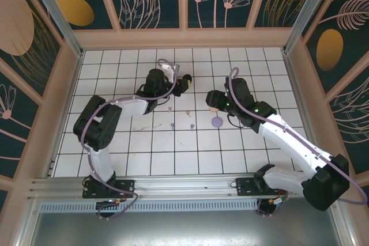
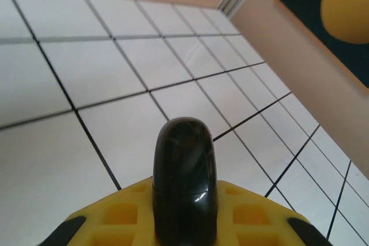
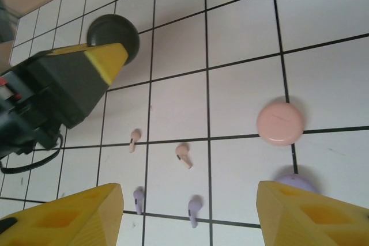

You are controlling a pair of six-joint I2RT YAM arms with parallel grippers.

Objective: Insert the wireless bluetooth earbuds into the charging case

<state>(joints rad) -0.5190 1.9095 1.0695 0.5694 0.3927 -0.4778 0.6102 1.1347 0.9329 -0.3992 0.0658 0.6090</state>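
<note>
My left gripper will next carry the closed black case down to the far middle tiles, and then it will let go of the case there.
My left gripper is shut on a glossy black charging case, which stands up between its yellow fingers with the lid seam closed. In the top view that left gripper hovers over the far middle tiles. My right gripper is open, its yellow fingertips wide apart above the floor. Between and beyond them lie two pink earbuds and two purple earbuds. No black earbuds can be made out.
A round pink case lies closed on the tiles. A round purple case sits just nearer, half hidden behind my right fingertip. Wooden walls frame the white tiled floor.
</note>
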